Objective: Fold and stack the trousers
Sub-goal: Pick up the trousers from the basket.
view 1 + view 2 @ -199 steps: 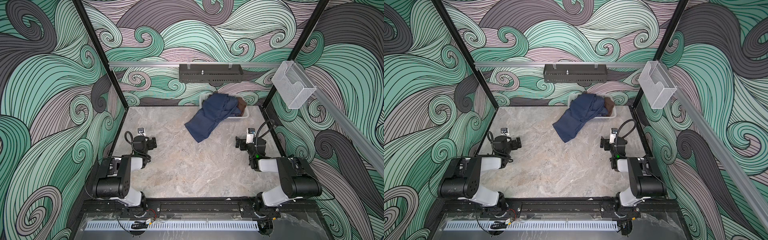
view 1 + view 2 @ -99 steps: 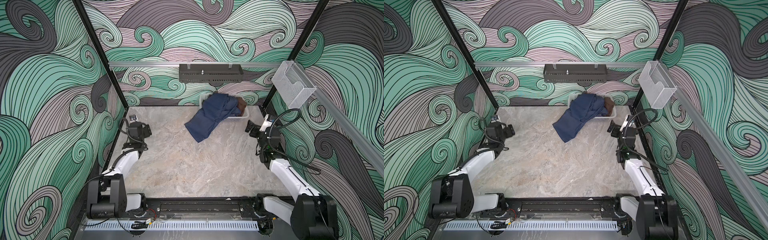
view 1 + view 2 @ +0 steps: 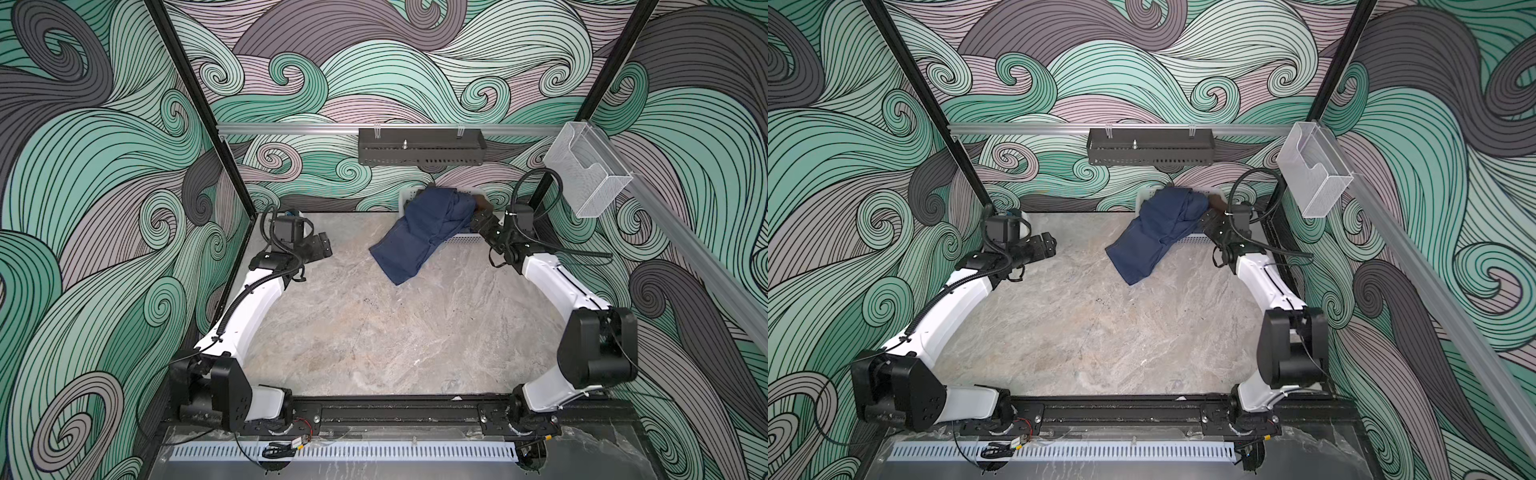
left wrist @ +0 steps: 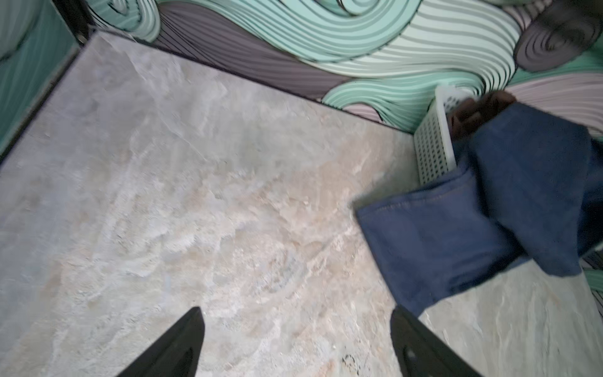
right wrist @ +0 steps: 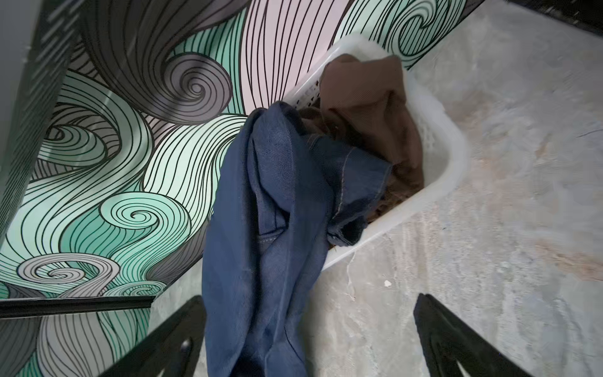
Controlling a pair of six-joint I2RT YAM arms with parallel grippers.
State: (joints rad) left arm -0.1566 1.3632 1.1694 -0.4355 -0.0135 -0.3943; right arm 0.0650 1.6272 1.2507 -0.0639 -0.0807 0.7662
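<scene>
My right gripper will lower its open fingers outward onto the trousers' stitched end, which is below and outward of the gripper. The loose folds there offer cloth to pinch.
The dark blue trousers hang out of a white basket at the back of the table, with one leg spread on the tabletop. My right gripper is open beside the basket. In the right wrist view the trousers lie under its spread fingers, nearer one finger. My left gripper is open and empty at the back left, apart from the trousers.
A brown garment lies in the basket under the trousers. A black perforated shelf hangs on the back rail. A white wire-mesh bin hangs on the right rail. The marble tabletop spreads in front.
Both arms have stretched from near the front toward the back of the table. The right gripper has come up to the basket. The trousers have not moved.
</scene>
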